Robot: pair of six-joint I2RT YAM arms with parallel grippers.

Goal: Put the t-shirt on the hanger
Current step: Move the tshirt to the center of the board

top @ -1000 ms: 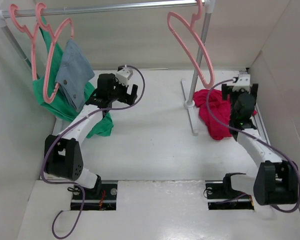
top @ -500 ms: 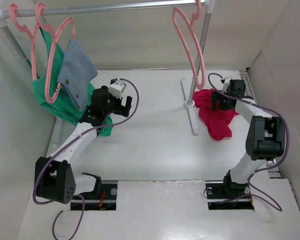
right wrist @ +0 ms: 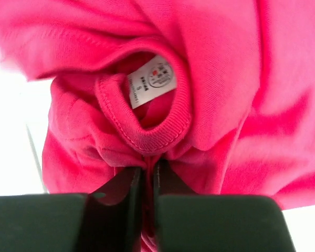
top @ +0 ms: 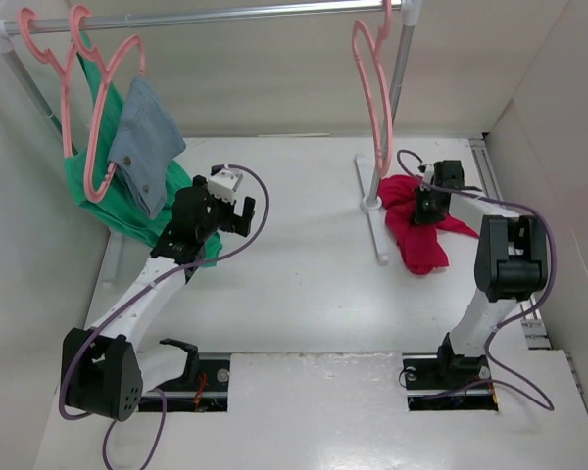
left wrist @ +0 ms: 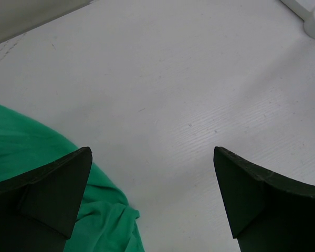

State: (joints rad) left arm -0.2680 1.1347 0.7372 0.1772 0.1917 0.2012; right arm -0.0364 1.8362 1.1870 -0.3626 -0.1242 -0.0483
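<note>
My right gripper lifts past the rack's foot next, to the left in the top view. Then it will open while still high above the table to drop the t-shirt [top: 416, 230] where the middle of the table is bare.
The crimson-pink t-shirt [top: 416, 230] lies crumpled on the table at the right, beside the rack's foot. My right gripper [top: 423, 208] is down on it, shut on the t-shirt [right wrist: 226, 89] just below the ribbed neck, a pinch of cloth between the black fingers [right wrist: 168, 181]; the white label [right wrist: 151, 81] shows inside the neck. The bare salmon-pink hanger [top: 375, 93] hangs edge-on from the rail above the shirt. My left gripper [top: 230, 213] hovers open over bare table at centre-left, with nothing between its fingers [left wrist: 58, 184].
A metal rail [top: 206, 15] runs across the back, its right post [top: 392, 98] standing on a white foot [top: 372, 211]. Two pink hangers [top: 103, 108] at the left carry a green garment [top: 108, 196] and a grey-blue denim one [top: 147, 142]. Walls close in on both sides.
My right gripper reached to the shirt's neck and closed on it. The left arm drew back toward the near left. The bare hanger swung to edge-on.
</note>
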